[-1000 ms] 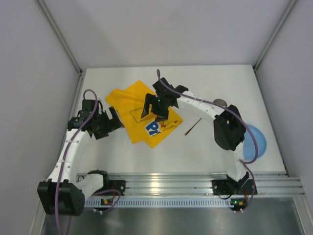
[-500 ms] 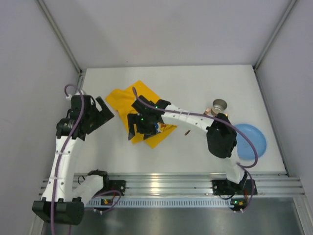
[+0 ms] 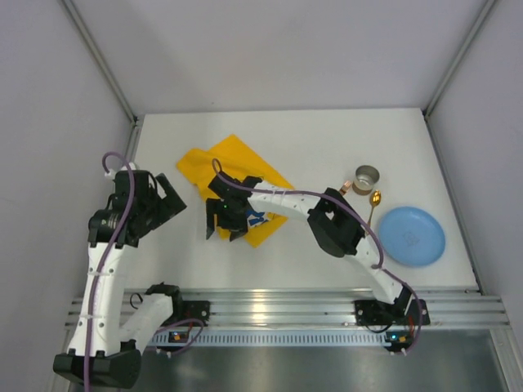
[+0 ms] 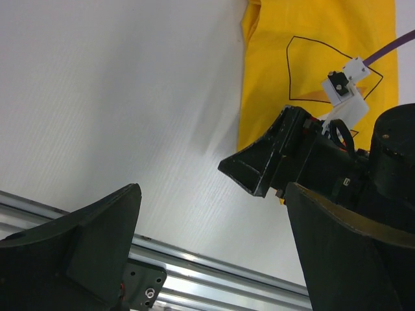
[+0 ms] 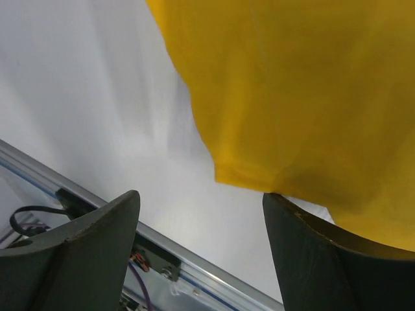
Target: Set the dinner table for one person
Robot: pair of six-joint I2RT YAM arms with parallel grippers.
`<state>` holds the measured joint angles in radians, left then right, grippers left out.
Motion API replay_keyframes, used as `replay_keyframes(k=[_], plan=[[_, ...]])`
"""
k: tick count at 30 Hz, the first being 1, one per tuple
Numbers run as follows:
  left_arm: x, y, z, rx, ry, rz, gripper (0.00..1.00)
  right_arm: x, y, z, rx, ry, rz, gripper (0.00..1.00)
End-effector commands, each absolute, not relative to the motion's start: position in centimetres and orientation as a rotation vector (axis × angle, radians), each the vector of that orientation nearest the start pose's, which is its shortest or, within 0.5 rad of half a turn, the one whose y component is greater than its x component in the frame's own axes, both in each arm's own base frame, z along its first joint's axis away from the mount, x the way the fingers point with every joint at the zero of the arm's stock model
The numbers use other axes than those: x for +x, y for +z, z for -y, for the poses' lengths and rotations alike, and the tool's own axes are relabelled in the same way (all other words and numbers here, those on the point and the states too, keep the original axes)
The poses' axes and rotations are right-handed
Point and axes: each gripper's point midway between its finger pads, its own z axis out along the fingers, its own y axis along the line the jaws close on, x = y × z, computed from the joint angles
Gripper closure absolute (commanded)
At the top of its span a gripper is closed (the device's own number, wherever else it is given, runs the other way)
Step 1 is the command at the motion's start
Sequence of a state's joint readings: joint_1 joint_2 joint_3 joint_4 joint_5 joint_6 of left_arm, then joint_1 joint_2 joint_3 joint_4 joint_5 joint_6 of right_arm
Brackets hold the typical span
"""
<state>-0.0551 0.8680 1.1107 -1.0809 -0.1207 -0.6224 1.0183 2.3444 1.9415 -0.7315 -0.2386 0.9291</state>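
Observation:
The right gripper stays low and moves slightly away from my base onto the mat's near corner next.
The dinner table (image 3: 327,139) is a plain white top. A yellow printed cloth mat (image 3: 221,163) lies on it left of centre, partly folded. My right gripper (image 3: 222,231) is open over the mat's near-left edge. In the right wrist view (image 5: 201,207) the mat's edge (image 5: 292,84) touches the right finger and nothing is between the jaws. My left gripper (image 3: 176,198) is open and empty, off the mat to its left. The left wrist view (image 4: 213,194) shows the mat (image 4: 311,65) and the right arm's finger (image 4: 259,170).
A blue plate (image 3: 413,235) lies at the right edge. A metal cup (image 3: 367,175) and a gold spoon (image 3: 373,204) lie just left of it. Grey walls enclose the table on three sides. An aluminium rail (image 3: 310,306) runs along the near edge.
My right arm swept left and nearer across the mat to its near-left edge, uncovering the cup, spoon and plate. My left arm pulled back to the left, off the mat.

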Motion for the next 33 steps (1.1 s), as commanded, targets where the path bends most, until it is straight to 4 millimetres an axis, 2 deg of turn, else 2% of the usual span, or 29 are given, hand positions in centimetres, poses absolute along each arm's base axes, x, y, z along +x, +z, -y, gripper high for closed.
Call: replay_keyframes(k=[1,4,7,11,13,14,16,17,18,21,23,26,27,29,30,32,33], plan=[[21.0,23.8,1.5,-0.694,-0.181,-2.279,0.01,22.4,2.6,-50.4,-0.155,0.756,-2.985,0.23],[20.7,24.3,1.5,-0.685,-0.182,-2.275,0.02,22.8,1.4,-49.8,-0.119,0.695,-2.994,0.25],[20.2,24.7,1.3,-0.676,-0.171,-2.268,0.02,23.4,0.6,-49.3,-0.109,0.632,-2.988,0.31],[19.6,25.1,1.1,-0.668,-0.162,-2.260,0.02,23.9,-1.0,-47.5,-0.112,0.489,-3.005,0.66],[19.3,25.2,1.1,-0.662,-0.157,-2.262,0.02,24.5,-2.0,-46.4,-0.106,0.409,-3.005,0.73],[19.2,25.2,1.1,-0.660,-0.157,-2.266,0.02,24.6,-2.3,-45.9,-0.105,0.375,-3.008,0.81],[19.1,25.2,1.1,-0.656,-0.157,-2.268,0.02,24.9,-3.1,-45.3,-0.109,0.333,-3.015,0.89],[19.0,25.1,1.1,-0.656,-0.153,-2.271,0.02,25.0,-3.3,-45.2,-0.109,0.322,-3.019,0.97],[19.0,25.1,1.1,-0.656,-0.154,-2.270,0.02,24.9,-3.8,-44.9,-0.115,0.303,-3.026,0.99],[18.8,24.8,1.1,-0.655,-0.150,-2.283,0.02,25.1,-4.3,-44.9,-0.121,0.303,-3.035,1.00],[18.8,24.5,1.1,-0.656,-0.150,-2.289,0.02,25.4,-4.0,-45.1,-0.123,0.322,-3.034,1.00],[18.9,24.2,1.0,-0.657,-0.142,-2.292,0.02,25.6,-1.5,-47.1,-0.131,0.451,-3.014,1.00],[19.0,24.3,0.9,-0.656,-0.138,-2.285,0.02,25.2,0.6,-48.6,-0.084,0.578,-3.024,1.00],[19.1,24.2,0.9,-0.655,-0.139,-2.282,0.02,25.9,4.2,-51.4,-0.022,0.808,-2.967,1.00],[19.1,24.1,1.0,-0.653,-0.144,-2.280,0.02,26.0,7.5,-52.8,0.050,0.956,-2.940,1.00],[19.6,24.2,1.7,-0.622,-0.195,-2.278,0.02,28.0,12.0,-54.6,0.110,1.145,-2.824,1.00],[19.8,24.2,2.1,-0.593,-0.220,-2.280,0.02,28.5,14.3,-54.9,0.174,1.225,-2.797,1.00]])
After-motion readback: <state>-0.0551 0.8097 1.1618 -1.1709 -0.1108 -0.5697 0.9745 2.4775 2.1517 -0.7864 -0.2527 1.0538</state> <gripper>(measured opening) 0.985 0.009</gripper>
